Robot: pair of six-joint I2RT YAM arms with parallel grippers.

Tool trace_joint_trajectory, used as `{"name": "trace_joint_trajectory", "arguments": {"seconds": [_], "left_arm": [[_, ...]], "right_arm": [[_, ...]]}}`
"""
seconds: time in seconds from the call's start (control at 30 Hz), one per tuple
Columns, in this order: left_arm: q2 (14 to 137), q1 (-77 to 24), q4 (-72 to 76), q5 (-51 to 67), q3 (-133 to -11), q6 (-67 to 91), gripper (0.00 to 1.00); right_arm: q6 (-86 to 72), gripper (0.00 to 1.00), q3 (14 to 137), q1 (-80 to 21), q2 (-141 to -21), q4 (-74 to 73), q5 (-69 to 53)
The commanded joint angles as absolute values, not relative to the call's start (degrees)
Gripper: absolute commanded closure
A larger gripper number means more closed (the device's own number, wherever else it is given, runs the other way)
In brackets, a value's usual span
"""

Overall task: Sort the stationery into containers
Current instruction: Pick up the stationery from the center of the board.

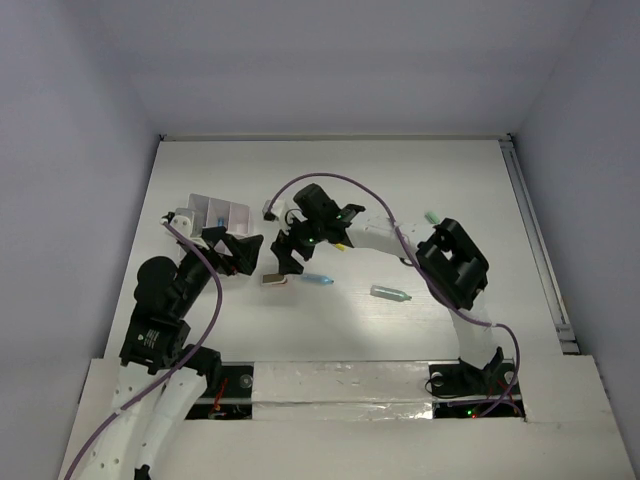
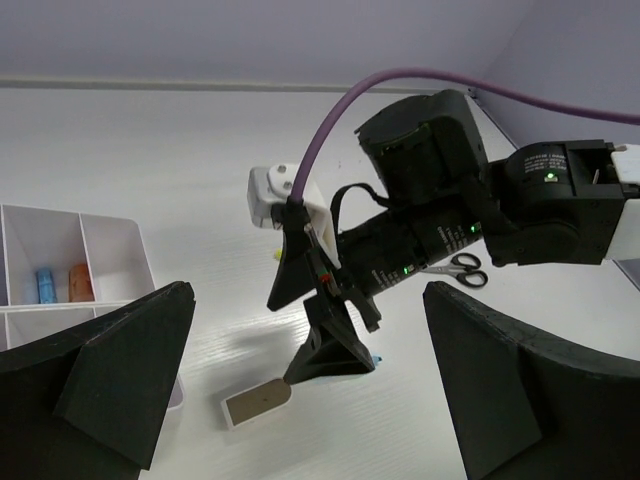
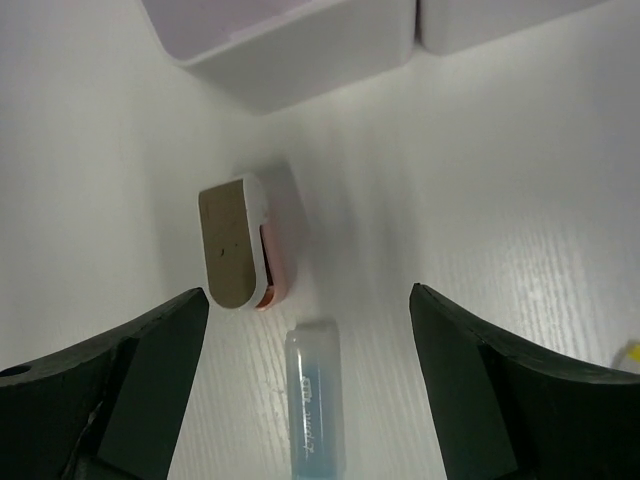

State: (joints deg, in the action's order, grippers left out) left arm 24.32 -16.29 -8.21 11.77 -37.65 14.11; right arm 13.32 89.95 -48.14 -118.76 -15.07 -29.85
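Observation:
Next I should lower my right gripper toward the container (image 1: 215,211), past the blue capsule's end, and close on the tan-grey block's long sides, since it lies beyond the open fingers.
The white divided container (image 1: 215,211) stands at the table's left; in the left wrist view (image 2: 110,255) one compartment holds a blue piece (image 2: 45,285) and an orange piece (image 2: 80,283). My right gripper (image 1: 290,254) is open, pointing down over the blue capsule (image 3: 313,410), which lies between its fingers (image 3: 150,350) on the table. The tan-grey block (image 3: 235,245) lies just beyond, also seen from above (image 1: 275,280) and in the left wrist view (image 2: 257,403). My left gripper (image 1: 238,250) is open and empty beside the container.
A teal capsule (image 1: 390,293) lies right of the blue one (image 1: 318,279). A green piece (image 1: 430,216) lies by the right arm's elbow. A yellow piece (image 1: 340,243) shows under the right wrist. Black-handled scissors (image 2: 455,268) lie under the right arm.

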Motion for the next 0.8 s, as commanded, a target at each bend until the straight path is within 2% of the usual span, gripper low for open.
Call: {"name": "trace_joint_trajectory", "arguments": {"seconds": [0.0, 0.37, 0.57, 0.7, 0.77], "left_arm": [[25.22, -15.47, -4.13, 12.48, -39.9, 14.41, 0.01], [25.14, -15.47, -4.04, 12.74, -39.9, 14.41, 0.01], [24.96, -15.47, -3.96, 12.83, -39.9, 14.41, 0.01], [24.96, -15.47, -3.87, 13.01, -39.9, 14.41, 0.01], [24.96, -15.47, -3.78, 13.18, -39.9, 14.41, 0.01]], "right_arm": [[15.73, 0.12, 93.07, -49.74, -119.53, -18.89, -31.73], [16.17, 0.17, 97.82, -52.47, -125.42, -21.8, -30.15], [15.82, 0.28, 98.88, -53.53, -127.09, -22.06, -28.92], [15.12, 0.52, 98.18, -54.05, -127.18, -20.23, -24.98], [14.42, 0.58, 97.21, -54.05, -126.48, -18.2, -24.61]]}}
